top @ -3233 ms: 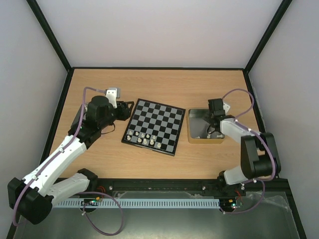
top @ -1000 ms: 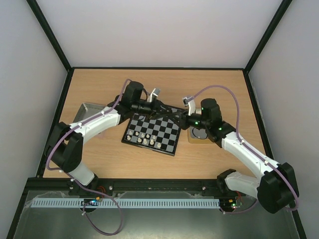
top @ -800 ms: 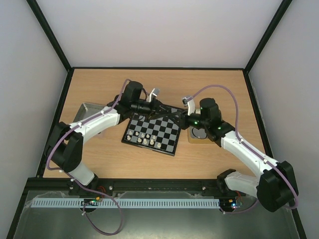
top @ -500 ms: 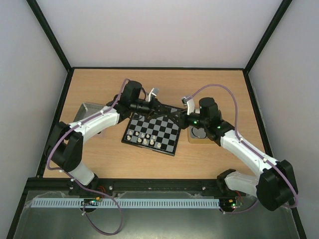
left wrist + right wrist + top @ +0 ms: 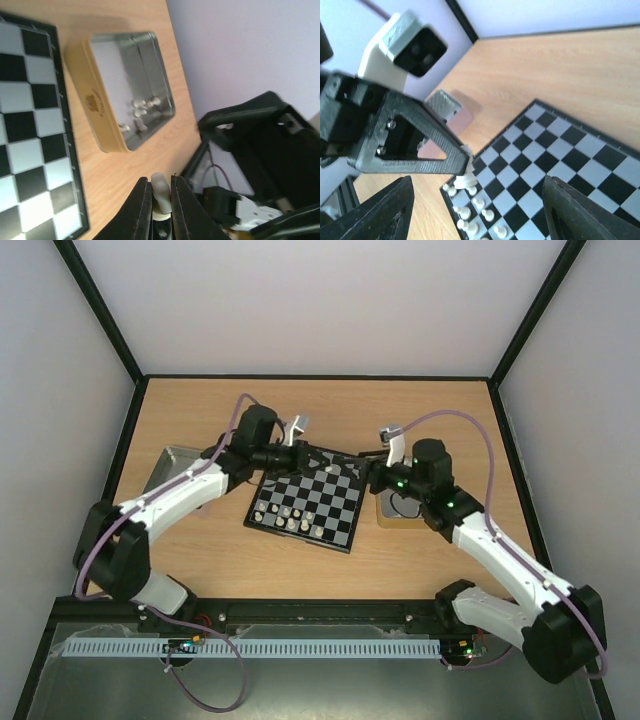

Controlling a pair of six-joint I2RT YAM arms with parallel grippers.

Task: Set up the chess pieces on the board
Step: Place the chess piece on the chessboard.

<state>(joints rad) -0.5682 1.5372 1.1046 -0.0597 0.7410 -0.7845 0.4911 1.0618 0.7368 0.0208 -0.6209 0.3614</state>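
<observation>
I will next move my left gripper back and down to release, because the board's empty square beside the corner chess piece (image 5: 268, 520) lies below it, to its left in the top view.
The board (image 5: 318, 502) lies mid-table, with a row of cream-white chess pieces (image 5: 285, 516) along its near left edge. Over its far edge my left gripper (image 5: 326, 462) is shut on one cream-white piece (image 5: 161, 189), which stands between the jaws in the left wrist view. The right wrist view shows that same piece (image 5: 466, 176) hanging below the left finger (image 5: 415, 150), above the board (image 5: 555, 160). My right gripper (image 5: 366, 474) faces it from the right, open wide (image 5: 477, 184) and holding nothing. More pale pieces (image 5: 142, 107) lie in the right tin (image 5: 95, 102).
The gold-sided right tin (image 5: 402, 516) sits beside the board, partly under my right arm. A second silvery tin (image 5: 172, 462) lies left of the board under my left arm. Black frame posts and pale walls close in the table.
The right gripper has opened and drawn back to the right. The left gripper has closed on the cream-white piece and pulled slightly left with it.
</observation>
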